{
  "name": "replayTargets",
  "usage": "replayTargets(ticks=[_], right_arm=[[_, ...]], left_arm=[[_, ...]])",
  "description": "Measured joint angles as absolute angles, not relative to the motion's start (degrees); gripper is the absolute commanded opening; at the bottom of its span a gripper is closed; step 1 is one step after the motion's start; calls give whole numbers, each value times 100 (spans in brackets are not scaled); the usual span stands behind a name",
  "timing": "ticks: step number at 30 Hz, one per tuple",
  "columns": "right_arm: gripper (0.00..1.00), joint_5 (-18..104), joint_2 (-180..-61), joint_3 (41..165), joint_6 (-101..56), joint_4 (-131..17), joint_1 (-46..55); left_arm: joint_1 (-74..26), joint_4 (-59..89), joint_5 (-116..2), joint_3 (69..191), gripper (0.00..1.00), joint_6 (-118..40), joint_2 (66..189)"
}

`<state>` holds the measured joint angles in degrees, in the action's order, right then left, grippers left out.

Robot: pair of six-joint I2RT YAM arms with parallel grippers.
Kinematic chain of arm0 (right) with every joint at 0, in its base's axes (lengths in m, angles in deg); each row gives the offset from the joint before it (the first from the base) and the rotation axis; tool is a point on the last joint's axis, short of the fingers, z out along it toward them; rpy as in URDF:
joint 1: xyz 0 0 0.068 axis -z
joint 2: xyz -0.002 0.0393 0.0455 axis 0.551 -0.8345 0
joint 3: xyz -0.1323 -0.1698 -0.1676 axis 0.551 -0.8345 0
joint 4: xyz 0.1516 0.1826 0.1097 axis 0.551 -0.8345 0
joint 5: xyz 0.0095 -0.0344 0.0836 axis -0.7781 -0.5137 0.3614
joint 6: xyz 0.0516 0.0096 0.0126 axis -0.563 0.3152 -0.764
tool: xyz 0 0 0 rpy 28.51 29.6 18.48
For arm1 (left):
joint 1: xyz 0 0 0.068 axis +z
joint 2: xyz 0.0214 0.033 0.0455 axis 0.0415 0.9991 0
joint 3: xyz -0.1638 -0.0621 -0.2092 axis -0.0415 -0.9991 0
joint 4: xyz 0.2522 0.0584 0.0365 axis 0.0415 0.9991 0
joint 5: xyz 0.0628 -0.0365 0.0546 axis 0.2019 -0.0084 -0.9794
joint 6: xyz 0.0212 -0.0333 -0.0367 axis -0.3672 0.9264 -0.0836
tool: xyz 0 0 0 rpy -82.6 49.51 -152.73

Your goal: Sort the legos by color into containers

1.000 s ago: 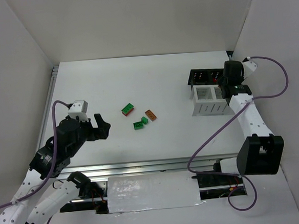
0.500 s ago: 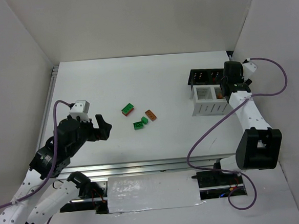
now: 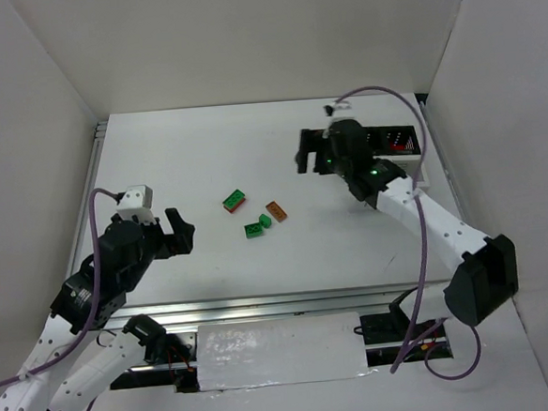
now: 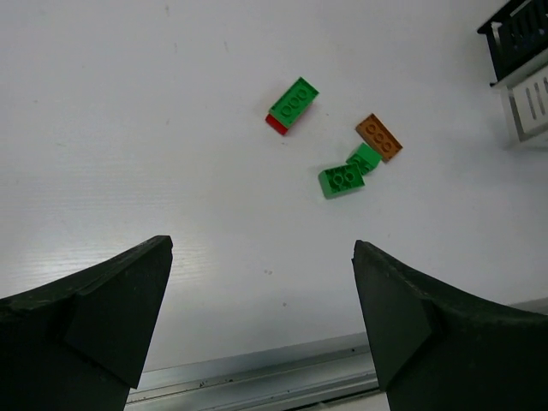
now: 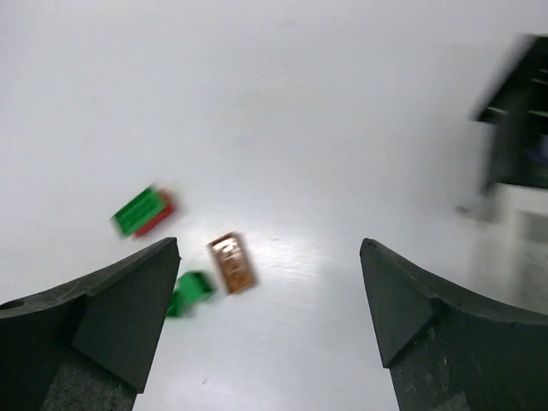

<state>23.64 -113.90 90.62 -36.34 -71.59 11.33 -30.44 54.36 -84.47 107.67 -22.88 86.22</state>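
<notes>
The orange-brown brick (image 3: 276, 210) (image 5: 232, 263) is still unsorted on the table, so my right gripper needs to move down, back and to the left in the top view, with its fingers on both sides of the brick.
Several legos lie mid-table: a green-on-red stack (image 3: 235, 201), an orange-brown brick (image 3: 276, 210) and two green bricks (image 3: 255, 228) touching each other. The left wrist view shows the same stack (image 4: 291, 105), orange-brown brick (image 4: 379, 137) and green bricks (image 4: 341, 180). My right gripper (image 3: 313, 151) hangs open and empty above the table, right of and beyond the bricks; its blurred view shows the orange-brown brick (image 5: 232, 263) between and below its fingers. My left gripper (image 3: 186, 229) is open and empty, left of the bricks. The black container (image 3: 396, 140) holds red pieces; my right arm mostly hides the white container.
From the left wrist, the black container (image 4: 514, 38) and the white container (image 4: 531, 103) show at the far right edge. A metal rail (image 3: 262, 305) runs along the table's near edge. White walls enclose the table on three sides.
My right gripper opened over the white container, then swung left toward the middle of the table. The left arm barely shifted. The bricks have not moved.
</notes>
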Motion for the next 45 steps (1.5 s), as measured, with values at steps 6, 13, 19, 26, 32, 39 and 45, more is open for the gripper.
replayTargets(ticks=[6, 13, 19, 26, 32, 39, 45], right_arm=[[87, 2559, -13130, 10369, -2834, -7419, -362], [84, 2524, -14572, 10485, -2513, -8012, -754], [83, 2583, -14780, 10511, -2430, -8110, -754], [82, 2611, -14951, 10520, -2465, -7997, -751], [81, 2795, -14951, 10520, -2521, -7972, -681], [79, 3188, -14889, 10351, -2683, -7719, -290], [76, 3313, -14913, 10432, -2648, -7802, -48]], left_arm=[[-3039, 5526, -8851, 10767, 100, -2192, 8436], [-3039, 5530, -8927, 10767, 100, -2194, 8506], [-3039, 5528, -8906, 10767, 99, -2198, 8651], [-3039, 5526, -8840, 10767, 100, -2203, 8725], [-3039, 5526, -8783, 10767, 99, -2209, 8758], [-3039, 5526, -8759, 10767, 100, -2211, 8758], [-3039, 5526, -8709, 10767, 100, -2216, 8769]])
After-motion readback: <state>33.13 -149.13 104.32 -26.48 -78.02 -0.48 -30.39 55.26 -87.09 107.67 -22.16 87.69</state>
